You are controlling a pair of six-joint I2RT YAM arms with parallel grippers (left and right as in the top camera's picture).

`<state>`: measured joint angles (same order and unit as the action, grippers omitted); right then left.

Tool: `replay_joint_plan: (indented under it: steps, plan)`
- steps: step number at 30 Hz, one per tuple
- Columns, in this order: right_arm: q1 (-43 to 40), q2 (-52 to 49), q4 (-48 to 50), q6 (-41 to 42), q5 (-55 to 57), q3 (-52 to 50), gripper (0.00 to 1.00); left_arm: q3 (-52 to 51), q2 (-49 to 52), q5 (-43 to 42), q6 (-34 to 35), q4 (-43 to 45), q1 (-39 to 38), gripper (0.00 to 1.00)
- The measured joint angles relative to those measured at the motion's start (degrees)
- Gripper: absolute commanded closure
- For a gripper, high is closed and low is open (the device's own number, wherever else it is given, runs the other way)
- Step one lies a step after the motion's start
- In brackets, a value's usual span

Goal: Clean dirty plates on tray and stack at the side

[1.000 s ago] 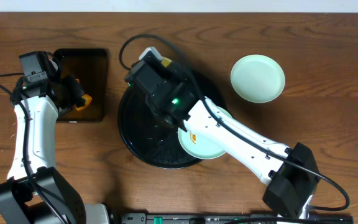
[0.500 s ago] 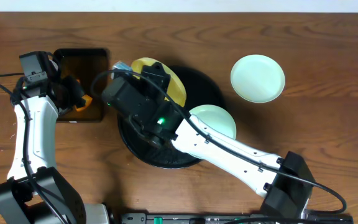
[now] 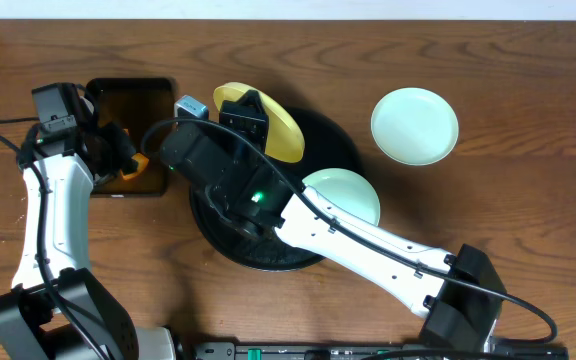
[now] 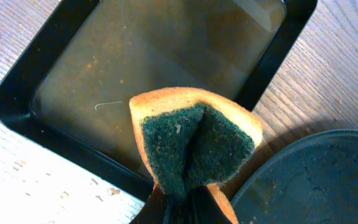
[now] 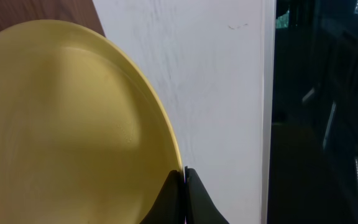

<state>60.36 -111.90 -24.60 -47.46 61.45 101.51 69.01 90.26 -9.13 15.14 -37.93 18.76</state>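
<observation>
I will swing my right gripper to the right, and the pale yellow plate will slip out of its shut fingers onto the tray's [image 3: 208,235] far part [image 3: 314,134], because the fingertips pinch only the edge of the tilted plate.
My right gripper [image 3: 246,112] is shut on the rim of the pale yellow plate [image 3: 280,135], which is held tilted above the back left edge of the round black tray [image 3: 208,235]. In the right wrist view the jaws [image 5: 184,175] pinch the plate's edge [image 5: 73,124]. One mint plate [image 3: 343,193] lies on the tray's right part. Another mint plate [image 3: 415,125] sits on the table to the right. My left gripper [image 3: 126,160] is shut on a folded orange and green sponge [image 4: 194,140] over the small tray's near right corner.
A small black rectangular tray [image 4: 17,106] with brownish liquid stands left of the round tray, whose rim [image 4: 316,180] almost touches it. My right arm [image 3: 368,235] crosses the round tray diagonally from the front right.
My right arm has swung left and toward the front across the tray, raising the yellow plate into view and uncovering the back of the mint plate on the tray. The left arm has stayed still.
</observation>
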Motion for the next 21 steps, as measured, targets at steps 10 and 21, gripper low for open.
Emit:
replay_joint_plan:
  steps: [10,21]
  plan:
    - [-0.02,0.00,-0.61,2.27,-0.02,0.00,0.99,0.00,0.00,0.00,-0.22,0.00,0.00,0.93]
    - [-7.67,0.00,-15.76,21.11,-21.94,0.00,0.99,0.00,0.00,0.00,-0.24,-0.26,0.00,0.93]
